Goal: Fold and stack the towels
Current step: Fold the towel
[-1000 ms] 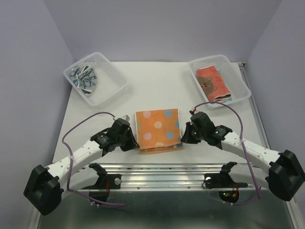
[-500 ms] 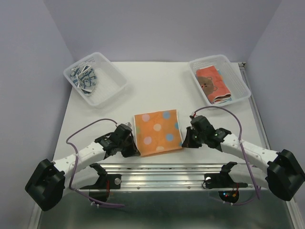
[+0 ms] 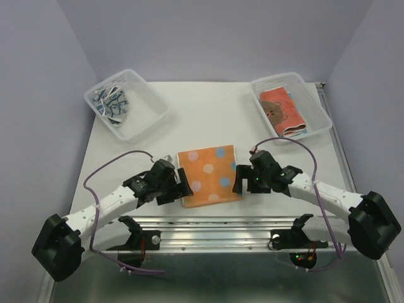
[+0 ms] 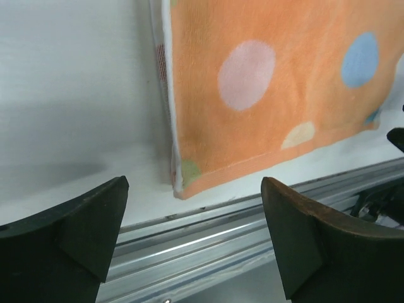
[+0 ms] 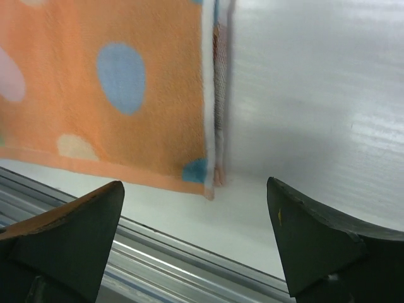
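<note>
The orange towel's far edge lies uncovered on the table, so my left gripper will next move outward and down to close on the orange towel's far corner at the gripper's side (image 3: 180, 154).
An orange towel with pale and blue dots (image 3: 208, 175) lies folded flat on the white table, close to the front edge. My left gripper (image 3: 181, 187) stands open at its near-left corner, with nothing between the fingers. My right gripper (image 3: 240, 180) stands open at its near-right corner, also holding nothing. In the left wrist view the orange towel (image 4: 278, 82) lies just beyond my left gripper (image 4: 192, 233). The right wrist view has the orange towel (image 5: 113, 82) lying ahead of my right gripper (image 5: 196, 240). A dark blue and white towel (image 3: 112, 103) and a red-orange towel (image 3: 282, 112) lie in baskets.
A white plastic basket (image 3: 150, 117) sits at the back left and another basket (image 3: 319, 112) at the back right. An aluminium rail (image 3: 214, 224) runs along the table's near edge, right below both grippers. Purple walls close in the sides.
Both grippers have gone from shut at the towel's side edges to open, letting go of it. The towel's layers now lie flush, a little nearer the front edge.
</note>
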Tool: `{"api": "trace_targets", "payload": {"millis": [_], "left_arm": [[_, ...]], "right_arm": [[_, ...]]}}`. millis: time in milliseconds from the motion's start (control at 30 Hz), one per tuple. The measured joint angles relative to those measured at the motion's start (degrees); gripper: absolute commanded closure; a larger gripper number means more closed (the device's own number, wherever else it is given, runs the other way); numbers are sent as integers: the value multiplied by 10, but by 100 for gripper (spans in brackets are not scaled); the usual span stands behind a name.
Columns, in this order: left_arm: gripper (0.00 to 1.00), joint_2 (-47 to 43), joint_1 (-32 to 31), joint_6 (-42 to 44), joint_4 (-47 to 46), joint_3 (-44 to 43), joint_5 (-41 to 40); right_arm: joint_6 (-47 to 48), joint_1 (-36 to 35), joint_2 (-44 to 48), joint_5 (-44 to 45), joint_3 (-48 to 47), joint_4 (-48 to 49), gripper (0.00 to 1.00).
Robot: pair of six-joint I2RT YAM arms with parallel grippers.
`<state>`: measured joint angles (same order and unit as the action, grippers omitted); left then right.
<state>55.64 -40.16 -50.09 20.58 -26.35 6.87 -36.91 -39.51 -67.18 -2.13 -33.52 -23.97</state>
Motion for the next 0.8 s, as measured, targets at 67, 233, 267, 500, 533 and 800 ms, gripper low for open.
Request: {"api": "trace_targets", "payload": {"millis": [67,233,267,500,533,800], "left_arm": [[1,2,1,3,6,-27,-27],[1,58,33,30,-16,-108,-93],[1,78,50,38,-31,-122,-103],[16,205,140,82,-103,-157,-117],[17,220,146,85,-110,-158,-116],[30,313,157,119,-146,-195,-101]], "right_arm": [[7,0,0,14,-19,5,0],[30,0,-38,56,-86,38,0],[39,0,-60,69,-111,42,0],[95,35,-217,115,-245,78,0],[102,49,-238,111,-257,82,0],[158,110,-347,75,-324,82,7]]}}
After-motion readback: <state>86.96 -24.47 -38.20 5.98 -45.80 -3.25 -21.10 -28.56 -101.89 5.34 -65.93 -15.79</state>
